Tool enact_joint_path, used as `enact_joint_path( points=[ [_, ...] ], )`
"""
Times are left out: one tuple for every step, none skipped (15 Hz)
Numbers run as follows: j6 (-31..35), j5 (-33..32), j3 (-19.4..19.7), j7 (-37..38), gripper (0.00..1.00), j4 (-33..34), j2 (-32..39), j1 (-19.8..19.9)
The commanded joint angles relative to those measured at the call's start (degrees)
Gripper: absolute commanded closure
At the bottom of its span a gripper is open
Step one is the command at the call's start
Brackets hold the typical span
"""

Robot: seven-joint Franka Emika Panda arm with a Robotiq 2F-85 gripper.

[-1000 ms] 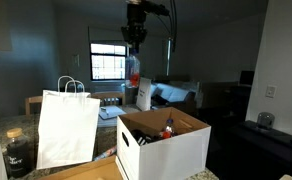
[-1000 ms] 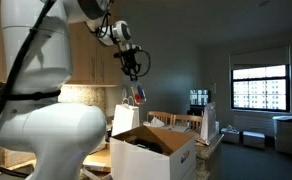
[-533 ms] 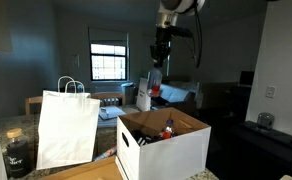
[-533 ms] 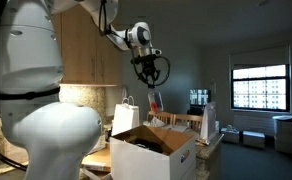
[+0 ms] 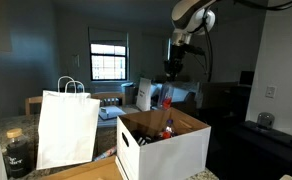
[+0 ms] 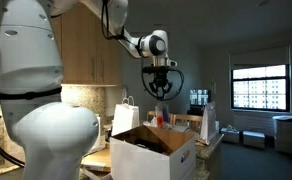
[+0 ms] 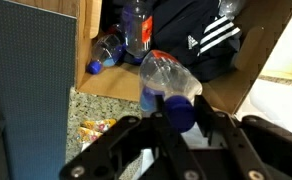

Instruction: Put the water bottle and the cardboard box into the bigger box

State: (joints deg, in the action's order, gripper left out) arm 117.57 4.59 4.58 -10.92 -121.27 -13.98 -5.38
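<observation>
The robot's gripper will next move down toward the other bottles below it in the bigger box and release the blue cap, because the water bottle is still above the bigger box's rim.
My gripper [image 7: 180, 110] is shut on the blue cap of the water bottle [image 7: 166, 75], whose clear body hangs down from the jaws. In both exterior views the gripper [image 5: 172, 68] [image 6: 161, 88] holds the water bottle [image 5: 167, 97] [image 6: 157, 112] in the air over the far edge of the bigger box [image 5: 176, 150] [image 6: 156, 158]. That box is white outside and brown inside, with its top open. The wrist view looks down into its brown interior [image 7: 91, 45]. I cannot make out the cardboard box in any view.
Inside the bigger box lie other plastic bottles [image 7: 136, 25] and a dark striped garment [image 7: 211, 40]. A white paper bag with handles [image 5: 66, 125] stands beside the box on a speckled counter [image 7: 101, 110]. A dark jar [image 5: 18, 150] stands near the bag.
The arm has swung sideways with the water bottle, from beside the window area to above the bigger box's far edge. The grip on the cap is unchanged.
</observation>
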Motion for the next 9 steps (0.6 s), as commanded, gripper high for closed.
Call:
enact_joint_path(
  points=[
    [-0.32, 2.26, 0.81, -3.43, 0.87, 0.57, 2.91, 2.31],
    [0.33, 1.25, 0.86, -2.39, 0.87, 0.61, 3.68, 3.11],
    [0.18, 1.14, 1.09, -2.68, 0.87, 0.82, 4.52, 3.59],
    [-0.45, 0.82, 1.2, -2.65, 0.87, 1.33, 5.69, 4.09],
    [-0.6, 0.93, 1.3, -3.01, 0.87, 1.64, 6.79, 4.48],
    [-1.12, 0.6, 1.21, -3.03, 0.87, 2.06, 8.14, 4.8],
    [-1.24, 0.49, 1.12, -3.26, 0.87, 2.24, 9.18, 5.1],
    [-1.36, 0.61, 1.01, -3.7, 0.87, 2.46, 10.18, 5.29],
    [-1.62, 0.68, 0.88, -4.1, 0.87, 2.74, 11.2, 5.43]
  ],
)
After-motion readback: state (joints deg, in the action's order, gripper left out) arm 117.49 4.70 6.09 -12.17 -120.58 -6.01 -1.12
